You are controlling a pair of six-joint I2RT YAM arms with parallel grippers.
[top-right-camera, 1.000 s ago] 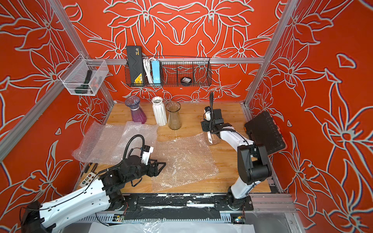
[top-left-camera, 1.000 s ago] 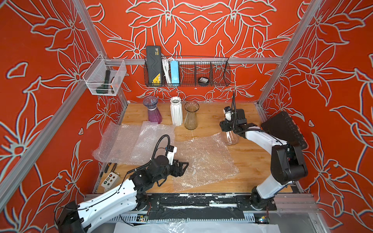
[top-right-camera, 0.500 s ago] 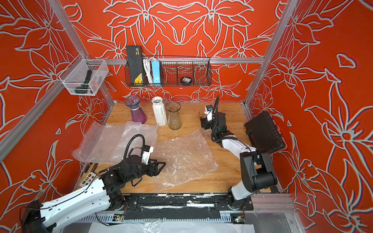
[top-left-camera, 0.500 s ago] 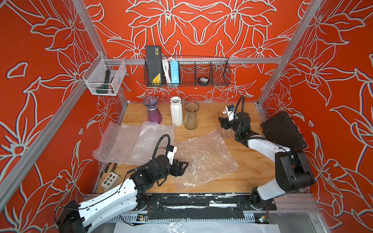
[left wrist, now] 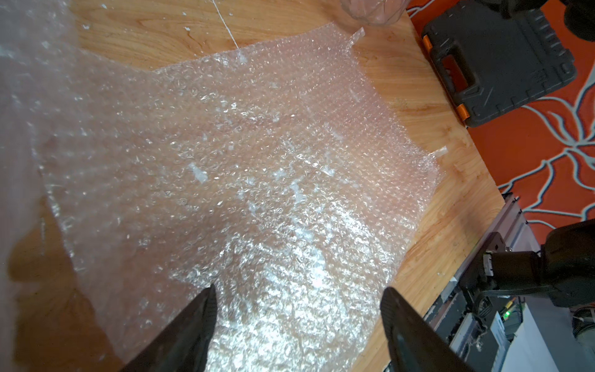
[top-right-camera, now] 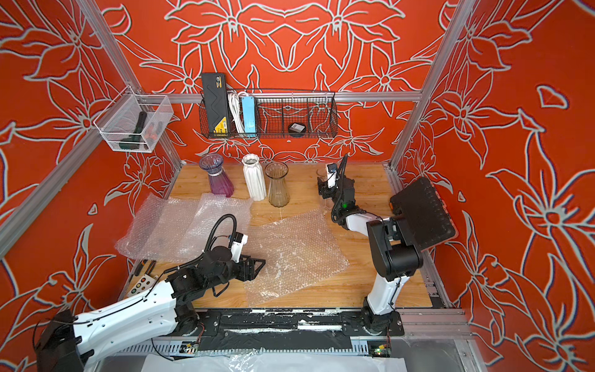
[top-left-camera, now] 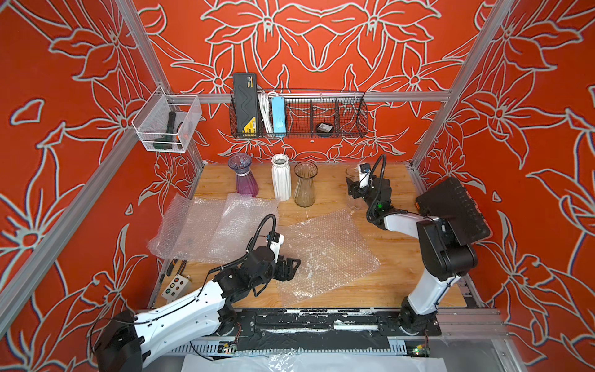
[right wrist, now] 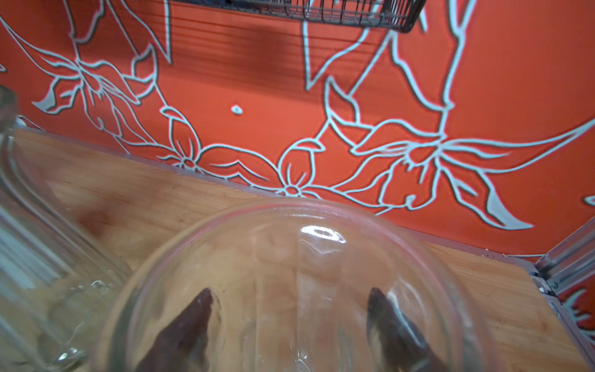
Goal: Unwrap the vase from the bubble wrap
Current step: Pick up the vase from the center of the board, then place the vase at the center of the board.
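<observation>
Next, my right gripper carries the vase outward to empty tabletop by the back wall and releases it there, clear of the wrap (top-left-camera: 325, 254).
A clear glass vase (top-left-camera: 353, 203) stands upright near the back right of the wooden table, free of wrap. My right gripper (top-left-camera: 354, 190) is shut on it; in the right wrist view the vase (right wrist: 289, 244) fills the foreground, with a dark fingertip (right wrist: 204, 298) showing through the glass on each side. A flat, crinkled sheet of bubble wrap (top-left-camera: 325, 254) lies at the table's middle. My left gripper (top-left-camera: 294, 269) hovers at that sheet's near left edge, open and empty, with the wrap (left wrist: 241, 161) spread beyond it in the left wrist view.
A purple vase (top-left-camera: 244, 180), a white ribbed vase (top-left-camera: 281, 182) and an amber glass vase (top-left-camera: 304, 188) stand in a row at the back. More bubble wrap sheets (top-left-camera: 209, 225) lie at the left. A black tool case (top-left-camera: 454, 209) leans at the right edge. A button box (top-left-camera: 175, 285) sits front left.
My right gripper has carried the clear vase from beside the sheet's far edge toward the back of the table. The left arm and the sheets have stayed put.
</observation>
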